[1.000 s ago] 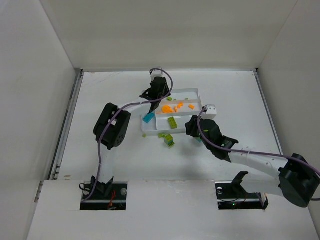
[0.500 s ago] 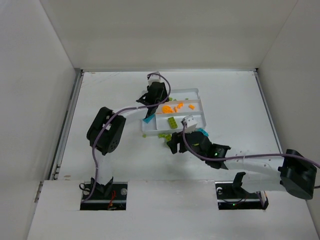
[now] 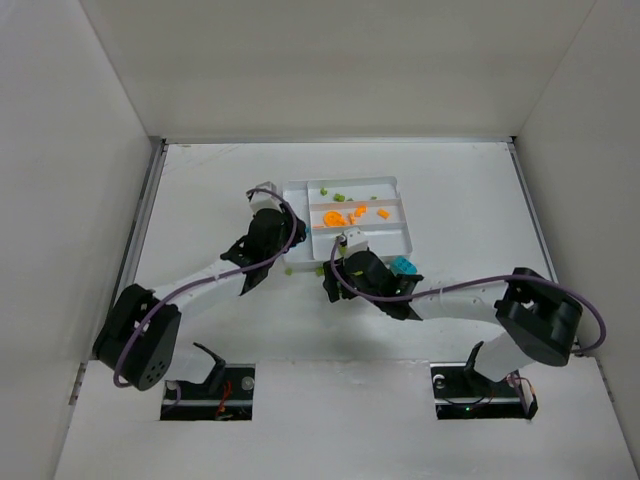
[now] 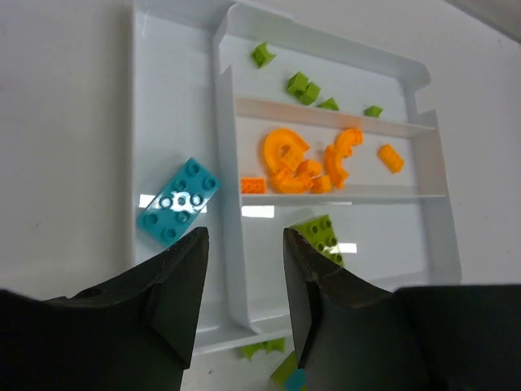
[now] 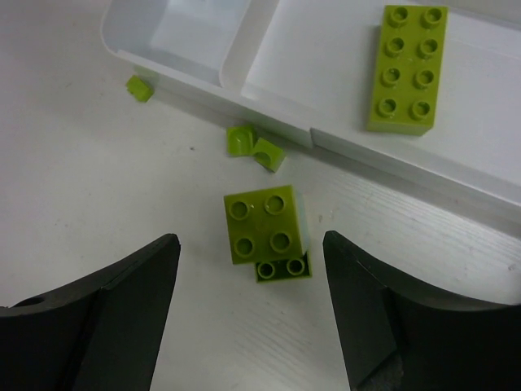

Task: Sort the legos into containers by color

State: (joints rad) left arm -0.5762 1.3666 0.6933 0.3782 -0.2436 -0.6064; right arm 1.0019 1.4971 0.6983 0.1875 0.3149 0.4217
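Observation:
The lime brick stands on the table below, between my right gripper's open fingers, so they need to lower over it and close on its sides next.
The white tray (image 4: 224, 122) holds a teal brick (image 4: 179, 201) in its left compartment, several orange pieces (image 4: 313, 163) in a middle one, small lime bits (image 4: 301, 85) at the far end and a lime brick (image 4: 321, 236) nearer. My left gripper (image 4: 244, 269) is open and empty, over the tray's near edge. My right gripper (image 5: 251, 273) is open and empty above a lime 2x2 brick (image 5: 266, 223) on the table, with a smaller lime piece (image 5: 282, 268) touching it. A long lime brick (image 5: 407, 68) lies in the tray (image 5: 195, 49).
Small lime bits (image 5: 254, 147) and one more (image 5: 139, 87) lie on the table just outside the tray wall. In the top view a teal piece (image 3: 403, 264) sits on the table by the tray's (image 3: 400, 190) near right corner, beside my right arm. White walls enclose the table.
My left arm pulled back from the tray's far side to its near left. My right arm swung left from the tray's near right corner to the lime pieces in front of the tray.

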